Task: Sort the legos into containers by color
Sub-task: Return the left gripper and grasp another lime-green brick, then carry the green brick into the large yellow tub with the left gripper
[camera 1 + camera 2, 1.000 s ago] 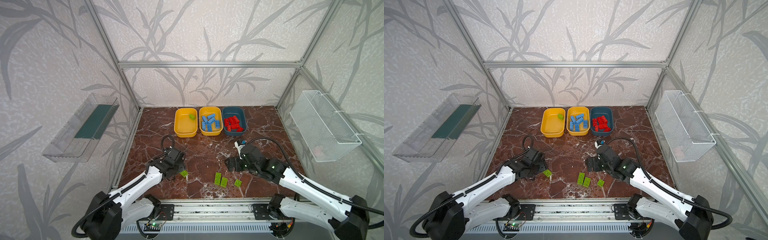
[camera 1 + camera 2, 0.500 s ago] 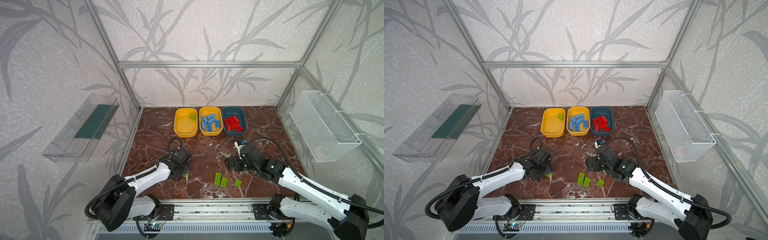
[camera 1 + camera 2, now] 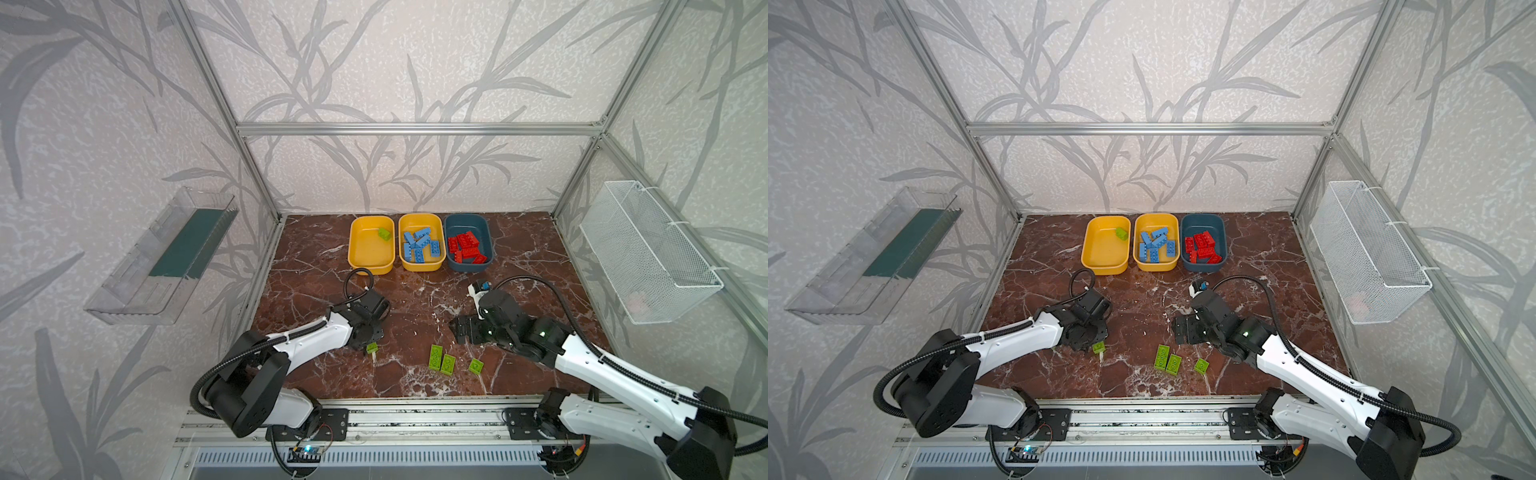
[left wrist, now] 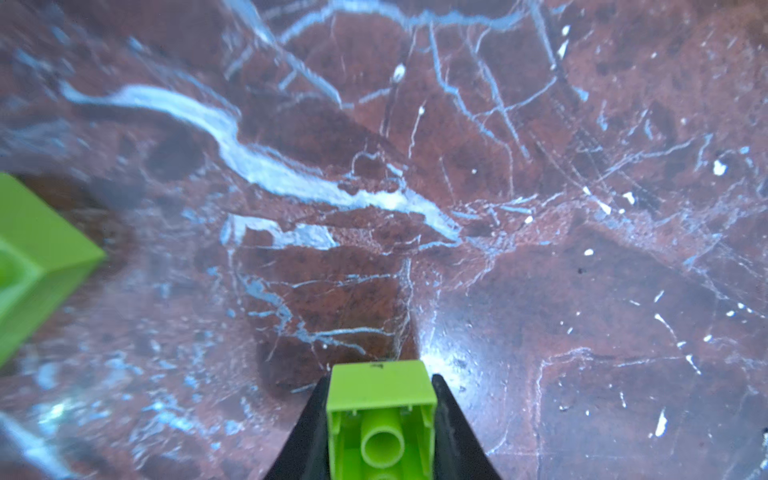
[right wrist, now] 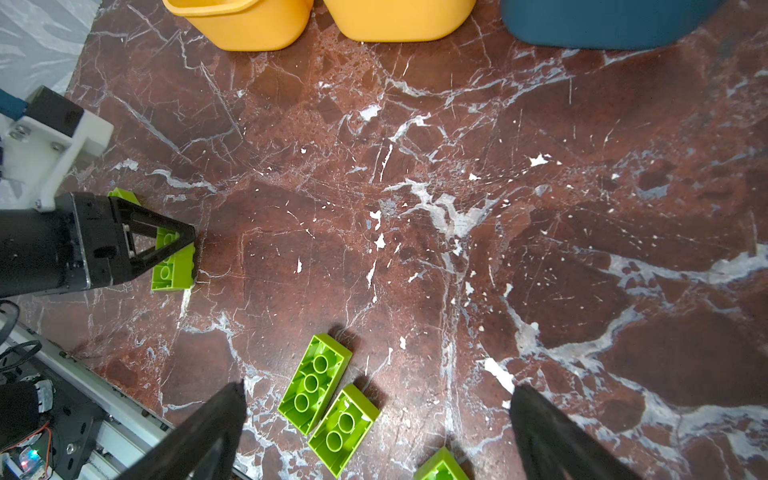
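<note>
A green lego already lies on the open part of the bottom of the emptier yellow tub [image 3: 371, 249], so my left gripper needs to rise and move outward over there to release the lime green lego.
My left gripper [image 3: 371, 347] [image 4: 381, 399] is shut on a lime green lego [image 3: 372, 348] [image 4: 381, 386], low over the marble table near the front left. A second green lego [image 4: 25, 266] lies close beside it. Three more green legos [image 3: 435, 356] [image 5: 314, 382] lie at the front middle. Just behind them my right gripper [image 3: 459, 330] [image 5: 378, 395] is open and holds nothing. At the back stand the containers. One yellow tub [image 3: 371, 270] holds one green lego. The other yellow tub [image 3: 419, 268] holds blue legos [image 3: 421, 245]. The dark blue tub [image 3: 469, 268] holds red legos [image 3: 465, 247].
A clear plastic tray [image 3: 162, 257] hangs on the left wall and a white wire mesh basket [image 3: 648, 257] on the right wall. Aluminium frame posts stand at the table's corners. A metal rail [image 3: 415, 415] runs along the front edge.
My left gripper has moved right onto the green lego and has shut on it. The right arm has not moved.
</note>
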Available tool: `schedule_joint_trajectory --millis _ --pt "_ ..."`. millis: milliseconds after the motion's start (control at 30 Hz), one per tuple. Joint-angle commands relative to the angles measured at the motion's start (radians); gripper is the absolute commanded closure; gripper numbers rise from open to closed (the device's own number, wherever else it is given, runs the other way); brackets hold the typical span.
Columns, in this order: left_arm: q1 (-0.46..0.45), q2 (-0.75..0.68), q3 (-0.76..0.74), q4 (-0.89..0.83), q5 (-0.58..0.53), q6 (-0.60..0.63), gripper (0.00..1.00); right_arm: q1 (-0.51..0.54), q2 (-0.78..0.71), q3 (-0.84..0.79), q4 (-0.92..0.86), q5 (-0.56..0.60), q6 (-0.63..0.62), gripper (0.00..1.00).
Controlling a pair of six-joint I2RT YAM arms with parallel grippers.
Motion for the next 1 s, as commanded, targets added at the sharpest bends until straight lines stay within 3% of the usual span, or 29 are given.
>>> schedule_joint_trajectory --millis 0,200,433,700,900,967 --pt "-0.002 0.037 0.117 -0.098 -0.103 0.052 0.74 0.002 0.003 0.001 0.013 0.015 -0.019 0.01" --pt "0.031 0.182 0.373 -0.141 -0.165 0.174 0.74 -0.016 0.002 0.015 0.003 0.017 -0.035 0.01" --pt "0.172 0.420 0.762 -0.188 -0.146 0.316 0.74 -0.052 -0.016 0.029 -0.031 0.021 -0.058 0.01" --pt "0.281 0.748 1.209 -0.297 -0.126 0.387 0.74 -0.115 -0.019 0.013 -0.025 -0.008 -0.060 0.01" --pt "0.323 0.979 1.545 -0.392 -0.052 0.398 0.67 -0.168 0.001 0.008 -0.014 -0.034 -0.068 0.01" --pt "0.328 1.043 1.664 -0.434 -0.027 0.397 0.58 -0.188 0.009 0.007 -0.008 -0.044 -0.073 0.01"
